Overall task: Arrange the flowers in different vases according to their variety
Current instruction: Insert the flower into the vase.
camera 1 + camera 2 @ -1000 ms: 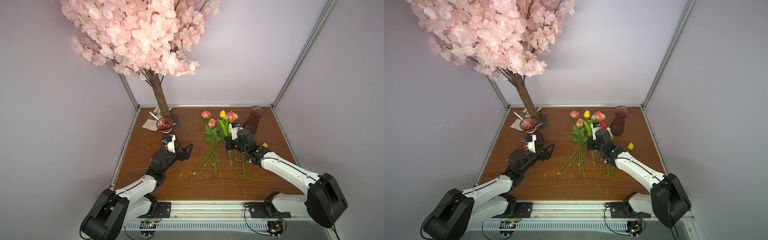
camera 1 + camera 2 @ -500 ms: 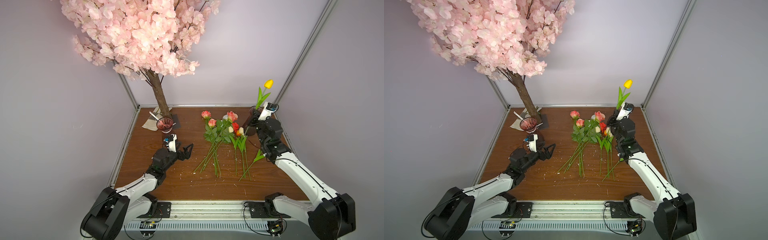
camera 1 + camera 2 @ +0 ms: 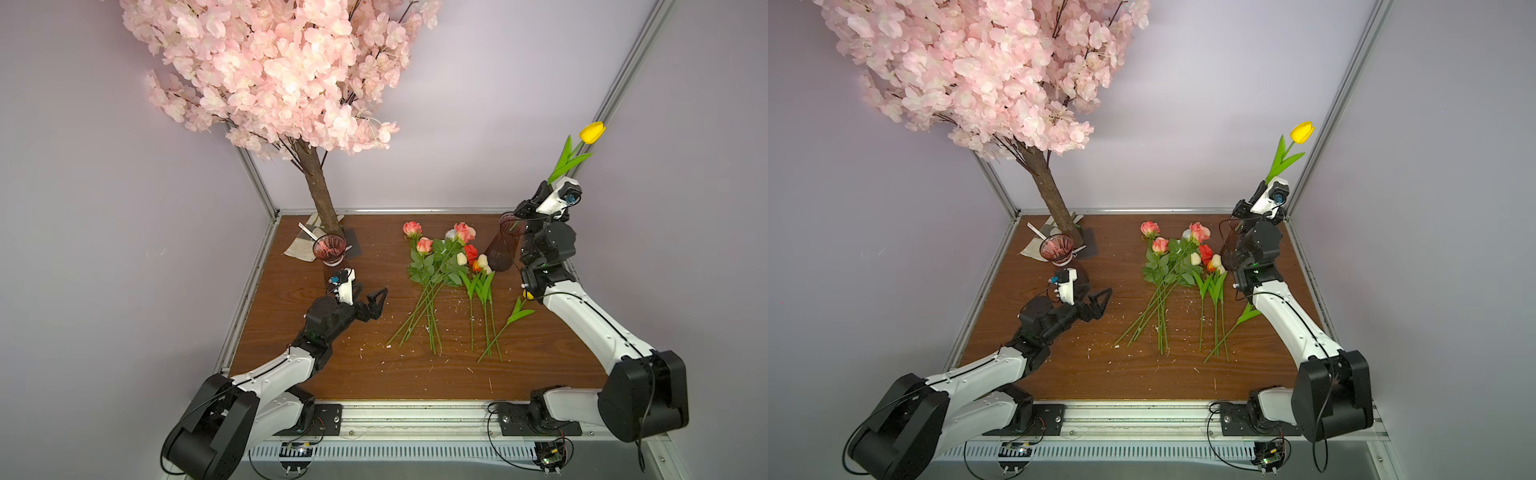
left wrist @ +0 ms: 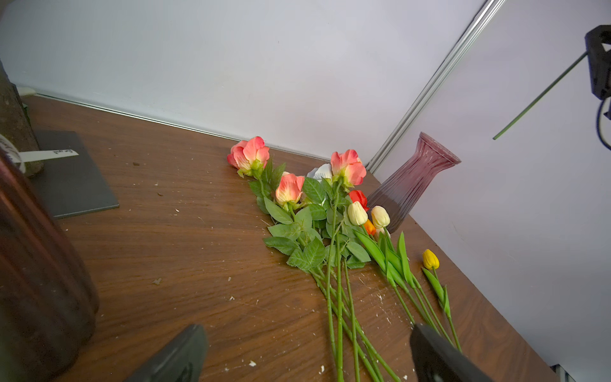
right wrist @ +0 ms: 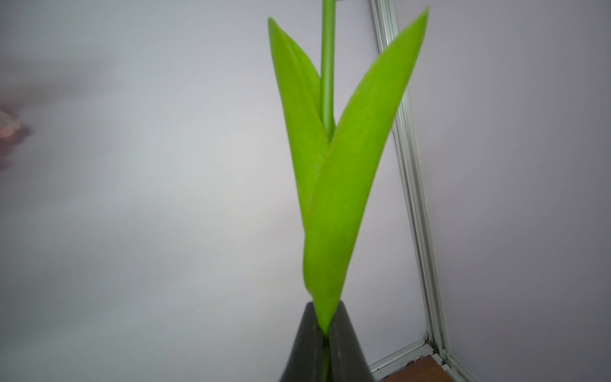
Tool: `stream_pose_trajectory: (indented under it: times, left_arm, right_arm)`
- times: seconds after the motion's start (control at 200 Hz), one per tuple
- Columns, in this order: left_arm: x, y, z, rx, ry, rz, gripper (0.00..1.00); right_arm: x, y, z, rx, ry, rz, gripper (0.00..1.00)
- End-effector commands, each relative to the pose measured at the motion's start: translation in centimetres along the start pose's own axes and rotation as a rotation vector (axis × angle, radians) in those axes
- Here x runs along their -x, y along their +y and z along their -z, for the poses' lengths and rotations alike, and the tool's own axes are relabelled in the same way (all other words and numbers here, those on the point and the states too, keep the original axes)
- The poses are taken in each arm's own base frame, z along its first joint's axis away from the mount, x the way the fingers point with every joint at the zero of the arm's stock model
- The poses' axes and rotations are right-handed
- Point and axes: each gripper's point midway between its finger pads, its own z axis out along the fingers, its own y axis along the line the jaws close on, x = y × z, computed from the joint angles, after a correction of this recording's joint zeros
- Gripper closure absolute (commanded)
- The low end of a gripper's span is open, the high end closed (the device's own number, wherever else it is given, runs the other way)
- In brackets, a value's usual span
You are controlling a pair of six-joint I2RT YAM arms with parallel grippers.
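Note:
The stem's bare end still hangs outside, so my right gripper should move over the opening of the maroon vase (image 3: 503, 245) beside the small tulips to release the stem.
My right gripper (image 3: 545, 188) points upward near the back right corner, shut on the stem of a yellow tulip (image 3: 592, 132) just under its blade leaves (image 5: 334, 185). In the right wrist view the gripper (image 5: 325, 319) pinches the leaf base. The bare stem (image 4: 542, 94) hangs in the air above the right maroon vase (image 3: 503, 245). The left vase (image 3: 329, 249), with a pale neck band, stands by the tree. The roses (image 3: 432, 266) and small tulips (image 3: 478, 274) lie mid-table, and another yellow tulip (image 4: 430, 259) lies beside them. My left gripper (image 3: 376, 301) is open and holds nothing.
The pink blossom tree's trunk (image 3: 320, 195) rises from a dark base plate (image 3: 354, 246) at the back left, its crown overhanging that corner. Walls and aluminium posts (image 3: 615, 87) close in the table on three sides. White crumbs dot the wood.
The right arm has lifted the yellow tulip off the flower pile and swung it up to the back right, over the right vase. The left arm has stayed put.

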Motion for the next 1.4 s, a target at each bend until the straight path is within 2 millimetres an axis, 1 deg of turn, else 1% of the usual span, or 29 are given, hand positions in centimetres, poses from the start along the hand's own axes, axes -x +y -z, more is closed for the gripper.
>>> stream_pose_trajectory:
  times: [0.0, 0.075, 0.155, 0.325, 0.43, 0.525, 0.636, 0.656, 0.711, 0.771, 0.846, 0.866, 0.886, 0.931, 0.951, 1.006, 1.066, 1.111, 1.191, 1.271, 1.306, 1.326, 1.396]
  left_arm:
    - [0.4, -0.8, -0.3, -0.026, -0.001, -0.031, 0.01]
    - [0.3, -0.9, -0.4, -0.027, 0.002, -0.034, 0.00]
    - [0.2, -0.9, -0.5, -0.027, 0.004, -0.039, 0.00]
    - [0.0, -0.9, -0.7, -0.024, 0.012, -0.044, 0.00]
    - [-0.1, -1.0, -0.8, -0.025, 0.016, -0.049, 0.00]
    - [-0.2, -1.1, -0.9, -0.026, 0.020, -0.053, 0.01]
    - [-0.3, -1.1, -1.1, -0.026, 0.025, -0.056, 0.01]
    - [-0.3, -1.1, -1.1, -0.027, 0.025, -0.056, 0.00]
    - [-0.4, -1.1, -1.1, -0.026, 0.027, -0.056, 0.01]
    - [-0.4, -1.2, -1.2, -0.027, 0.030, -0.056, 0.00]
    - [-0.4, -1.3, -1.3, -0.030, 0.030, -0.059, 0.00]
    - [-0.5, -1.3, -1.3, -0.030, 0.032, -0.060, 0.00]
    - [-0.5, -1.3, -1.3, -0.030, 0.031, -0.060, 0.00]
    - [-0.5, -1.3, -1.3, -0.029, 0.031, -0.061, 0.01]
    - [-0.5, -1.3, -1.3, -0.028, 0.033, -0.060, 0.00]
    - [-0.4, -1.3, -1.3, -0.027, 0.031, -0.063, 0.01]
    - [-0.5, -1.3, -1.4, -0.025, 0.034, -0.064, 0.00]
    - [-0.5, -1.3, -1.4, -0.024, 0.034, -0.065, 0.01]
    - [-0.5, -1.3, -1.4, -0.025, 0.036, -0.063, 0.01]
    - [-0.5, -1.3, -1.4, -0.022, 0.040, -0.065, 0.00]
    - [-0.5, -1.2, -1.4, -0.017, 0.043, -0.067, 0.01]
    - [-0.4, -1.3, -1.5, -0.020, 0.043, -0.069, 0.00]
    - [-0.5, -1.3, -1.5, -0.019, 0.049, -0.070, 0.01]
  right_arm:
    - [3.0, 0.3, -1.3, -0.029, -0.129, 0.083, 1.00]
    - [1.8, 1.0, -2.2, -0.017, -0.123, 0.141, 1.00]
    - [0.1, 1.5, -3.1, -0.015, -0.108, 0.197, 1.00]
    - [-4.5, 1.6, -4.5, -0.018, -0.054, 0.284, 1.00]
    - [-7.4, 1.4, -4.9, -0.011, -0.005, 0.312, 1.00]
    - [-9.4, 1.0, -4.4, 0.002, 0.036, 0.309, 1.00]
    - [-10.6, 0.5, -3.3, 0.020, 0.076, 0.284, 0.99]
    - [-10.6, 0.5, -3.1, 0.024, 0.080, 0.276, 1.00]
    - [-10.4, 0.3, -2.7, 0.031, 0.079, 0.263, 1.00]
    - [-10.4, 0.2, -2.7, 0.029, 0.088, 0.264, 1.00]
    - [-10.3, 0.3, -2.6, 0.044, 0.103, 0.258, 0.93]
    - [-10.2, 0.4, -2.6, 0.049, 0.104, 0.253, 0.90]
    - [-10.1, 0.5, -2.5, 0.057, 0.106, 0.251, 0.84]
    - [-9.8, 0.7, -2.3, 0.077, 0.115, 0.243, 0.66]
    - [-9.7, 0.8, -2.3, 0.084, 0.121, 0.238, 0.60]
    - [-9.0, 1.0, -2.0, 0.099, 0.133, 0.218, 0.53]
    - [-8.0, 1.0, -1.5, 0.110, 0.145, 0.189, 0.41]
    - [-7.4, 1.2, -1.0, 0.128, 0.166, 0.167, 0.36]
    - [-6.2, 1.4, 0.1, 0.159, 0.209, 0.123, 0.24]
    - [-5.4, 1.4, 1.5, 0.184, 0.273, 0.077, 0.10]
    - [-5.2, 1.3, 2.2, 0.195, 0.302, 0.056, 0.02]
    - [-5.1, 1.3, 2.7, 0.202, 0.320, 0.046, 0.01]
    - [-5.1, 1.2, 4.4, 0.231, 0.382, 0.012, 0.01]
